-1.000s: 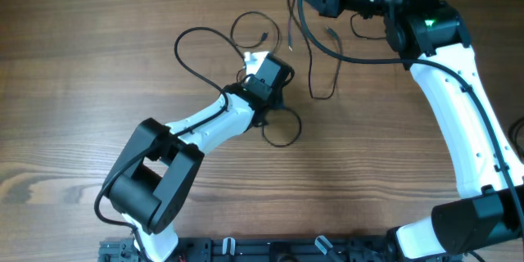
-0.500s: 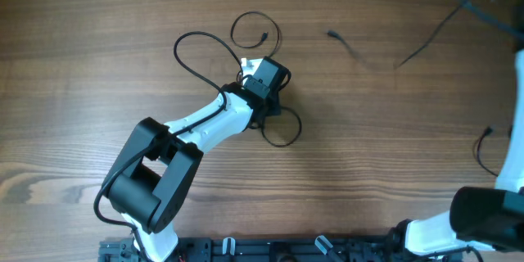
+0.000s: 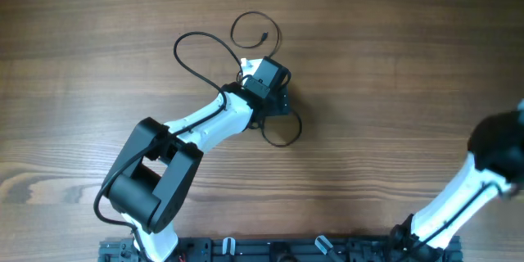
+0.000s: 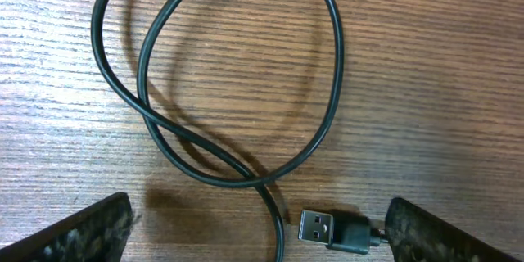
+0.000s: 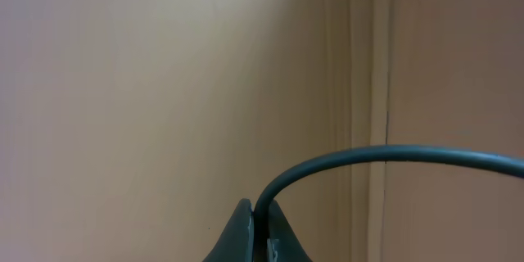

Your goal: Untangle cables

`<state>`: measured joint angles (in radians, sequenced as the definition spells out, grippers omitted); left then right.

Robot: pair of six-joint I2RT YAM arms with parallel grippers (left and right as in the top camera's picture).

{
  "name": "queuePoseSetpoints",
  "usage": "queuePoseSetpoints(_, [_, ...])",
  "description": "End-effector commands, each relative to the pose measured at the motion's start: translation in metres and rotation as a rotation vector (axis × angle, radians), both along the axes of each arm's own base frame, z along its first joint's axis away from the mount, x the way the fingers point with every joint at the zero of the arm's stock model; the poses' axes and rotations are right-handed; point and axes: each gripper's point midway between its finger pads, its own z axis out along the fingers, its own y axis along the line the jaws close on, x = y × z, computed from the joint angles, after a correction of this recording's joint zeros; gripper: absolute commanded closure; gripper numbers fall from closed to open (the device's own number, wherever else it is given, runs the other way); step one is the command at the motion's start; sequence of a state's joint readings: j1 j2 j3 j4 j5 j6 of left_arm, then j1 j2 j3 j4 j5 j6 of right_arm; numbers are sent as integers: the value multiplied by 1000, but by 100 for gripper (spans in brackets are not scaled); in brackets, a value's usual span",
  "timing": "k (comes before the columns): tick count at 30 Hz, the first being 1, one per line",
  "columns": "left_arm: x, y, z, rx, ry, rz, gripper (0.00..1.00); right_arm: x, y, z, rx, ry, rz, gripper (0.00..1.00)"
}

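Note:
The cable in my right gripper will next swing outward as the gripper tilts down, and it will be released over the table's far corner, where the wood is bare and clear of the loops.
A thin black cable [image 3: 175, 51] lies in loops on the wooden table, partly under my left arm. One loop [image 3: 298, 128] sticks out just past my left gripper [image 3: 276, 102]. In the left wrist view that cable [image 4: 332, 90] crosses itself, and its silver-tipped USB plug [image 4: 332, 231] lies flat on the wood. My left gripper [image 4: 258, 237] is open, with the plug between its fingers [image 4: 74, 233], close to the right one and gripped by neither. My right gripper [image 5: 262, 217] is shut on another black cable [image 5: 409, 154], which arcs away to the right. It is held off the table, facing a beige wall.
Only part of the right arm [image 3: 491, 151] shows at the right edge of the overhead view. The arm bases and a black rail [image 3: 270, 250] run along the front edge. A small cable loop with a plug end [image 3: 265, 36] lies behind the left gripper.
My left gripper has opened over the plug. The right arm has swung off to the right, carrying its cable away from the table top.

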<state>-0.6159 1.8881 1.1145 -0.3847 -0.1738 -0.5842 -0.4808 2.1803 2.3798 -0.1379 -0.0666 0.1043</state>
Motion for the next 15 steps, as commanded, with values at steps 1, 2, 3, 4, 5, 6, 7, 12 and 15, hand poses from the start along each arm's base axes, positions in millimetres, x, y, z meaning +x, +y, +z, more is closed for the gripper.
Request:
queuePoseSetpoints(1, [0, 1, -3, 2, 4, 1, 0, 47, -27, -196, 194, 335, -21, 96])
queuePoseSetpoints(2, [0, 1, -3, 2, 4, 2, 0, 50, -28, -239, 258, 404, -16, 95])
queuePoseSetpoints(3, [0, 1, -3, 2, 4, 2, 0, 53, -25, -271, 305, 450, 3, 95])
queuePoseSetpoints(4, [0, 1, -3, 1, 3, 2, 0, 54, -21, -292, 344, 479, 29, 95])
queuePoseSetpoints(5, [1, 1, -3, 1, 2, 2, 0, 56, -13, -317, 396, 509, 69, 95])
queuePoseSetpoints(6, [1, 0, -3, -1, 1, 2, 0, 57, -10, -331, 433, 521, 83, 91])
queuePoseSetpoints(7, [1, 0, -3, -1, 0, 2, 0, 56, -10, -338, 466, 524, 71, 87])
queuePoseSetpoints(12, [2, 0, -3, -3, -3, 2, 0, 49, -21, -336, 505, 511, 37, 18])
queuePoseSetpoints(15, [2, 0, -3, -2, -2, 1, 0, 29, -38, -344, 670, 496, -47, 1])
